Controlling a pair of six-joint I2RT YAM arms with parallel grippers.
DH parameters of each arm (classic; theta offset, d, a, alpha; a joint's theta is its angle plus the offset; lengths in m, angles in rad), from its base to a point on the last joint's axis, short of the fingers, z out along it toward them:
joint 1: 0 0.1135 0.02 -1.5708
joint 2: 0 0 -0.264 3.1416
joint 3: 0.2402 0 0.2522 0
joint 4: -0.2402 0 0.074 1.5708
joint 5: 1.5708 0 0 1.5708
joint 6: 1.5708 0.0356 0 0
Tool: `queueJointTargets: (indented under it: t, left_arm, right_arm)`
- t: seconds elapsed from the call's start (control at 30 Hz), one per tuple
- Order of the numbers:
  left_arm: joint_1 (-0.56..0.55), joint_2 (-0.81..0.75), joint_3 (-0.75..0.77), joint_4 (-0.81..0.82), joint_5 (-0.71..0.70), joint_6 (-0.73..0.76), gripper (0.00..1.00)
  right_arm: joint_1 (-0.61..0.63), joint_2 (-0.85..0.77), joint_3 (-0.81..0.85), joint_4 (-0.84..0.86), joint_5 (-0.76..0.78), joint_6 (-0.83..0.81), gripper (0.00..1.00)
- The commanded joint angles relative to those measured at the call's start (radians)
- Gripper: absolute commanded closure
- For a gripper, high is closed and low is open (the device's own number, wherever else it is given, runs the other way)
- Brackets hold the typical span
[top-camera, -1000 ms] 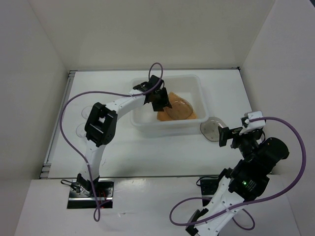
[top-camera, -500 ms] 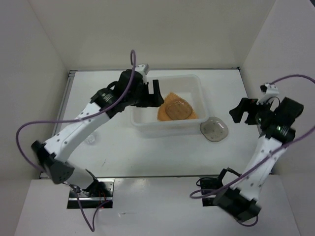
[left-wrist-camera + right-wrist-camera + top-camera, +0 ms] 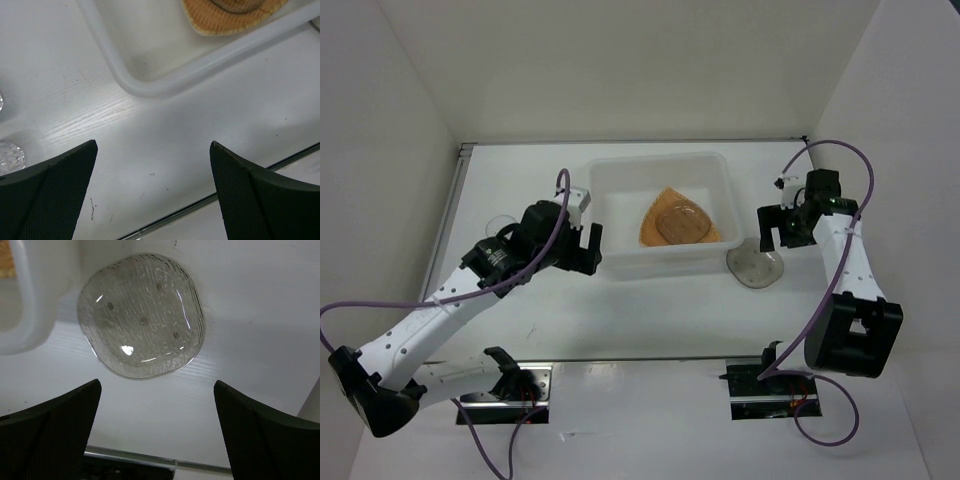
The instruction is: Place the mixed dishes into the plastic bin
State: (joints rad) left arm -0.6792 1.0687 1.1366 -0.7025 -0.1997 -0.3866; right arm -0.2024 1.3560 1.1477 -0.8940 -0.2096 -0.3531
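The right gripper comes down next onto the second see-through plate's rim [image 3: 776, 262] on the side away from the bin [image 3: 660, 160], because that part lies clear of the bin's side.
The plastic bin [image 3: 660, 160] stands mid-table. In it lies the orange woven plate [image 3: 653, 233] with one see-through plate [image 3: 682, 220] on top. The second see-through plate [image 3: 754, 266] lies on the table just right of the bin; it also shows in the right wrist view [image 3: 142, 315]. My right gripper [image 3: 778, 232] hovers above it, open and empty [image 3: 157, 430]. My left gripper [image 3: 588, 250] is open and empty [image 3: 152, 200] over the table by the bin's front-left corner [image 3: 145, 87]. A clear ribbed cup [image 3: 10, 156] sits at the left edge; another [image 3: 498, 222] shows faintly.
White walls close in the table at the back and on both sides. A metal strip [image 3: 440, 250] runs along the left edge. The table's front edge [image 3: 210, 200] lies well in front of my left gripper.
My left arm has drawn back out of the bin to its front-left corner. My right arm has swung in over the see-through plate on the table.
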Motion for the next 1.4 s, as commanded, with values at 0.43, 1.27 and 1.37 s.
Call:
queueJointTargets:
  t: [0.43,1.27,1.37]
  left_arm:
    - [0.004,-0.064,-0.153,0.184,0.016,0.031,0.01]
    - [0.004,-0.016,-0.153,0.184,0.005,0.022,0.01]
    - [0.004,-0.026,-0.153,0.184,-0.004,0.022,0.01]
  right_arm:
    - [-0.1,0.209,-0.108,0.236,0.05,-0.138,0.11]
    - [-0.206,0.471,-0.06,0.296,-0.047,-0.199,1.0]
    - [-0.25,0.427,-0.06,0.233,-0.071,-0.239,1.0]
